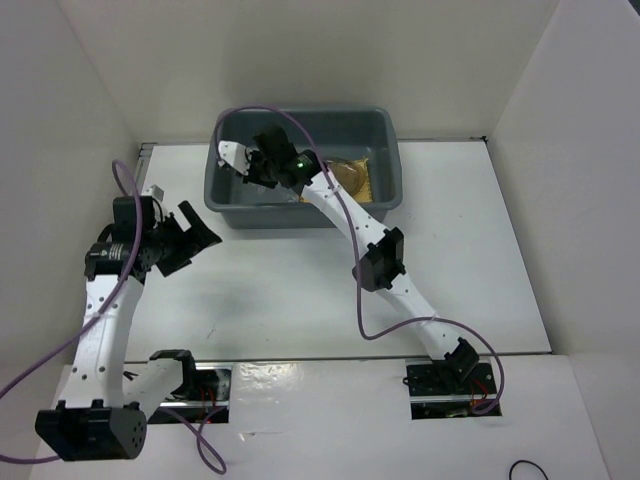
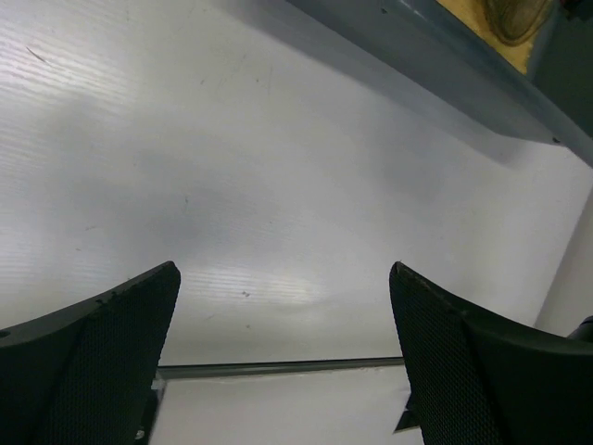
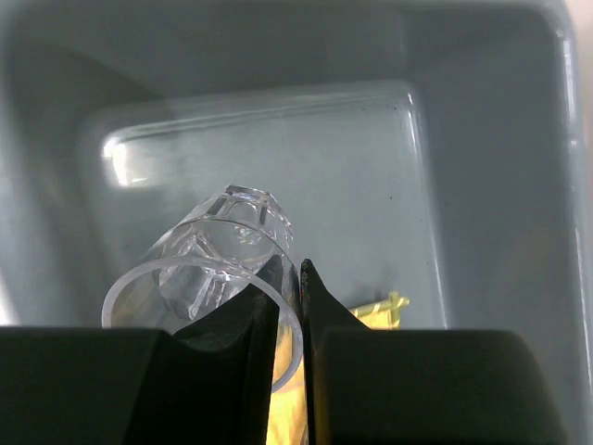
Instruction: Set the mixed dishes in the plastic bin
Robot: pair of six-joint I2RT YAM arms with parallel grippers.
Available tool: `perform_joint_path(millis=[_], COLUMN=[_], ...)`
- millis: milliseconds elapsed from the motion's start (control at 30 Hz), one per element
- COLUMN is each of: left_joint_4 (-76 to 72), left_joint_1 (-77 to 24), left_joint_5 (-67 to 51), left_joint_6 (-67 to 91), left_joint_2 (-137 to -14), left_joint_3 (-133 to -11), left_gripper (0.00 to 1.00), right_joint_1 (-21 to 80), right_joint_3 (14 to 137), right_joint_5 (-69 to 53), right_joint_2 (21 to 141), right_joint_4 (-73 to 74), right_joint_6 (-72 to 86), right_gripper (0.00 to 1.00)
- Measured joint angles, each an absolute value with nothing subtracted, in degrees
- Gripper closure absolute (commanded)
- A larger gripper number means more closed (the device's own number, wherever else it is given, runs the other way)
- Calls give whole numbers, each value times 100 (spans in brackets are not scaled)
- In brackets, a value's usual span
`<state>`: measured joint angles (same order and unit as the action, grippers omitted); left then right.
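My right gripper will next lower the glass cup, which is still hanging, toward the bin's bare bottom beside the yellow mat (image 1: 372, 176), which lies below, and let go of the cup's side.
The grey plastic bin (image 1: 225, 195) stands at the back centre of the table. Inside it, at the right, lies a yellow woven mat (image 1: 372, 176) with a brownish round plate (image 1: 349, 172) on it. My right gripper (image 1: 262, 165) reaches over the bin's left half and is shut on the wall of a clear glass cup (image 3: 218, 255), one finger inside the rim, one outside. The cup hangs tilted above the bin's floor (image 3: 343, 195); a corner of the mat (image 3: 378, 311) shows below. My left gripper (image 1: 196, 233) hovers open over bare table, left of the bin.
White walls close in the table at the back and both sides. In the left wrist view the bin's side wall (image 2: 445, 65) crosses the top right, with the mat (image 2: 482, 28) visible over its rim. A purple cable (image 1: 268, 112) arcs over the bin.
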<state>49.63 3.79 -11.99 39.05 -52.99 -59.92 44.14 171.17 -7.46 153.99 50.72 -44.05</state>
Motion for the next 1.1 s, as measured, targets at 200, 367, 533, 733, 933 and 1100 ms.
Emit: perform_joint_path(millis=[200,367,533,733,933,1100], left_joint_4=[5078,5151,5170,5190,5188,5186], left_joint_1=[436,458,460,460,460,460], left_joint_5=[-1149,-1111,-1068,-1055,-1055,-1061], left_joint_6=[3402,3144,3052,3011,3009,3013], left_joint_2=[-5994,-6180,-6191,-6198,-6202,-6226], left_joint_3=[-6163,-6169,-6224,-6228,-6226,-6226], left_gripper=[0,0,0,0,0,0], right_joint_1=[4423,4425,4429,4431,4434,4434], right_joint_3=[16761,16671,16667,16800,17563,17747], right_joint_5=[-537,-346,-224,-211,-252,-390], right_joint_2=[15893,16300,16346,16392,16514,16433], right_joint_4=[4493,4329,4217,4204,4180,4005], right_joint_6=[-4770,-5041,-5227,-5258,-5089,-4941], right_gripper=[87,84,69,53,40,34])
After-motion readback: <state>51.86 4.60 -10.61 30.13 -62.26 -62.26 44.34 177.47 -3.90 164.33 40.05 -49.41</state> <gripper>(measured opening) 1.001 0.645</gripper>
